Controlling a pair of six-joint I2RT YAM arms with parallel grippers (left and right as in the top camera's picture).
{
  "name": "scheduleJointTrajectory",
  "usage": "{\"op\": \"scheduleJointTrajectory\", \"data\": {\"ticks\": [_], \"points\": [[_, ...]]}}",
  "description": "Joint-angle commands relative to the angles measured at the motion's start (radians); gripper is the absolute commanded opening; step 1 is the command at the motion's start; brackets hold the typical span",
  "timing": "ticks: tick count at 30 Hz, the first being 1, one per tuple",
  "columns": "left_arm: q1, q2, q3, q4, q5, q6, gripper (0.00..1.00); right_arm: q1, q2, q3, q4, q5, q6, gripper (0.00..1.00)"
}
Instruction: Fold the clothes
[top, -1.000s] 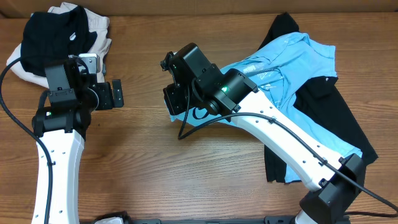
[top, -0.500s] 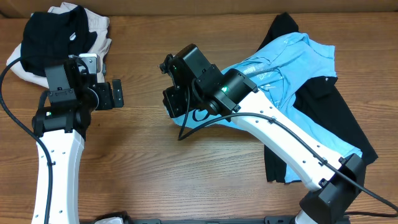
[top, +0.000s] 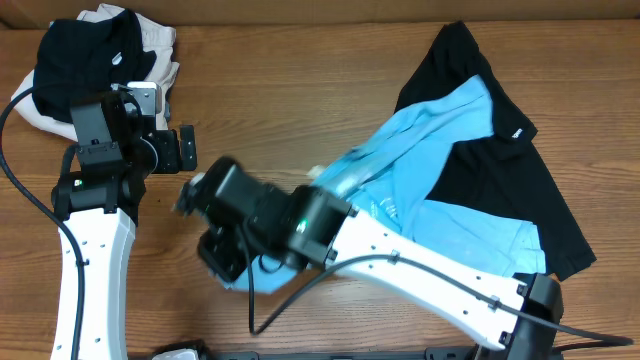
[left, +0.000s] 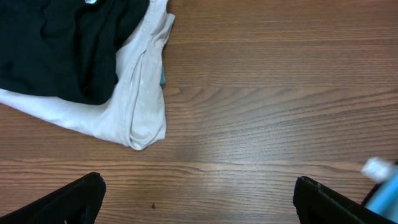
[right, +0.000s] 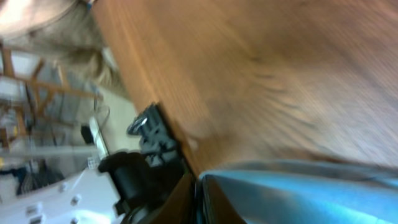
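My left gripper swings across to the right in the overhead view and down onto the shirt's far edge (top: 352, 153) next, since that lies exposed beside bare wood.
A light blue shirt (top: 430, 150) lies stretched in a long band from the right side toward the front left. It is partly on a black garment (top: 500, 180). My right gripper (top: 222, 258) is at the shirt's front-left end and shut on the blue cloth. That cloth fills the bottom of the blurred right wrist view (right: 298, 193), and the jaws (right: 199, 186) pinch its edge. My left gripper (top: 186, 150) is open and empty, held above bare wood; its fingers sit at the lower corners of the left wrist view (left: 199, 196).
A pile of black clothes (top: 85, 50) on white cloth (top: 160, 70) sits at the back left corner; it also shows in the left wrist view (left: 137, 99). A bit of the blue shirt (left: 384, 194) enters that view at the right. The table's front edge is close to the right gripper.
The right arm has swung left and toward the front, dragging the blue shirt with it and stretching it out. The black garment shifted and shows more. The left arm has not moved.
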Motion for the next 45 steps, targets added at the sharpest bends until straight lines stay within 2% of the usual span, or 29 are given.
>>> {"op": "scheduleJointTrajectory", "data": {"ticks": [1, 6, 11, 15, 20, 26, 31, 36, 45], "points": [[0.005, 0.008, 0.029, 0.010, -0.025, 0.023, 1.00, 0.055, -0.003, 0.013, -0.009, -0.005, -0.076, 0.11], [0.005, 0.008, 0.029, 0.019, -0.024, 0.022, 1.00, 0.103, -0.003, 0.013, -0.054, 0.039, -0.106, 0.21], [0.003, 0.008, 0.029, 0.018, 0.010, 0.023, 1.00, 0.038, -0.019, 0.013, -0.092, 0.099, -0.042, 0.47], [-0.011, 0.019, 0.029, 0.024, 0.151, 0.051, 0.99, -0.116, -0.074, 0.013, -0.144, 0.230, 0.061, 0.56], [-0.122, 0.112, 0.029, 0.085, 0.206, 0.079, 0.99, -0.417, -0.152, 0.013, -0.187, 0.346, 0.092, 0.77], [-0.353, 0.329, 0.029, 0.297, 0.161, 0.100, 1.00, -0.803, -0.172, 0.013, -0.206, 0.272, 0.045, 0.80], [-0.483, 0.501, 0.031, 0.490, 0.154, 0.100, 1.00, -1.001, -0.171, 0.013, -0.248, 0.226, -0.024, 0.80], [-0.579, 0.655, 0.049, 0.647, 0.086, 0.095, 1.00, -1.104, -0.171, 0.013, -0.327, 0.228, -0.073, 0.79], [-0.624, 0.828, 0.151, 0.657, 0.008, 0.069, 0.99, -1.122, -0.171, 0.012, -0.353, 0.229, -0.095, 0.75]]}}
